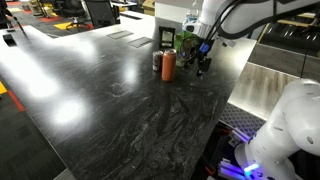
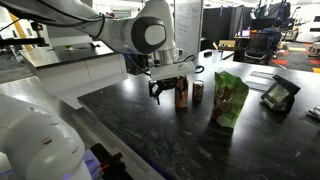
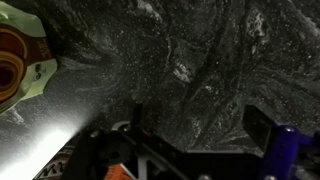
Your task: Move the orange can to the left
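I need to raise my gripper from its place beside the orange can (image 1: 168, 66) and then carry it over to the upper end of the can.
The orange can (image 1: 168, 66) stands upright on the dark marble table (image 1: 110, 110), with a darker can (image 1: 157, 60) close beside it. It also shows in an exterior view (image 2: 182, 94), next to the darker can (image 2: 197, 92). My gripper (image 1: 203, 64) hangs just above the table beside the orange can, a small gap apart, and it is open and empty (image 2: 163, 92). The wrist view shows my open fingers (image 3: 200, 125) over bare table, with no can between them.
A green bag (image 2: 230, 98) stands near the cans and shows at the upper left of the wrist view (image 3: 20, 60). A small black device (image 2: 280, 95) lies further along the table. The table edge (image 1: 235, 95) runs close to my arm.
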`<state>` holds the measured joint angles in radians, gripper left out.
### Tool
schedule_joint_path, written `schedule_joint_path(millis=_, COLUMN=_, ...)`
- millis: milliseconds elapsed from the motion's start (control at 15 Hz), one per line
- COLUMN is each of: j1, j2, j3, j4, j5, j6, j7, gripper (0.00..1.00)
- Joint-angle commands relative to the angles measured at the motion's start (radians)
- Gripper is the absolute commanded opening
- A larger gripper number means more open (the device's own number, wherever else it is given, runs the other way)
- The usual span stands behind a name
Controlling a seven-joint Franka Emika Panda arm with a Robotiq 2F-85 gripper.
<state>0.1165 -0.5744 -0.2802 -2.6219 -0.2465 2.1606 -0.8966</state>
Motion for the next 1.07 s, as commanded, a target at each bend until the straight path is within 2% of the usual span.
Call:
schedule_joint_path(millis=0, j1=-0.043, j2=0.007, j3=0.019, j4=0.005, j5=0.008, j6=0.021, j7=-0.055, gripper=1.0)
schedule_joint_path(millis=133, j1=-0.058, j2=0.0, j3=0.003, j4=0.004, j5=-0.005, j6=0.042, j7=-0.097, gripper=1.0)
schedule_joint_path(millis=200, j1=-0.071, j2=0.001, j3=0.0, j4=0.006, j5=-0.012, j6=0.046, j7=-0.116, gripper=0.75)
schedule_joint_path(millis=267, j1=-0.082, j2=-0.001, j3=-0.003, j4=0.005, j5=-0.015, j6=0.053, j7=-0.134, gripper=0.74)
schedule_joint_path(millis=333, j1=-0.09, j2=-0.001, j3=-0.008, j4=0.004, j5=-0.017, j6=0.066, j7=-0.161, gripper=0.68)
schedule_joint_path(millis=667, j1=-0.106, j2=0.031, j3=-0.036, j4=0.022, j5=-0.002, j6=0.169, j7=-0.309, gripper=0.31)
schedule_joint_path(millis=933, j1=-0.097, j2=0.091, j3=-0.044, j4=0.058, j5=0.022, j6=0.264, j7=-0.375, gripper=0.05)
schedule_joint_path(millis=1000, j1=-0.1, j2=0.107, j3=-0.043, j4=0.067, j5=0.024, j6=0.278, j7=-0.381, gripper=0.01)
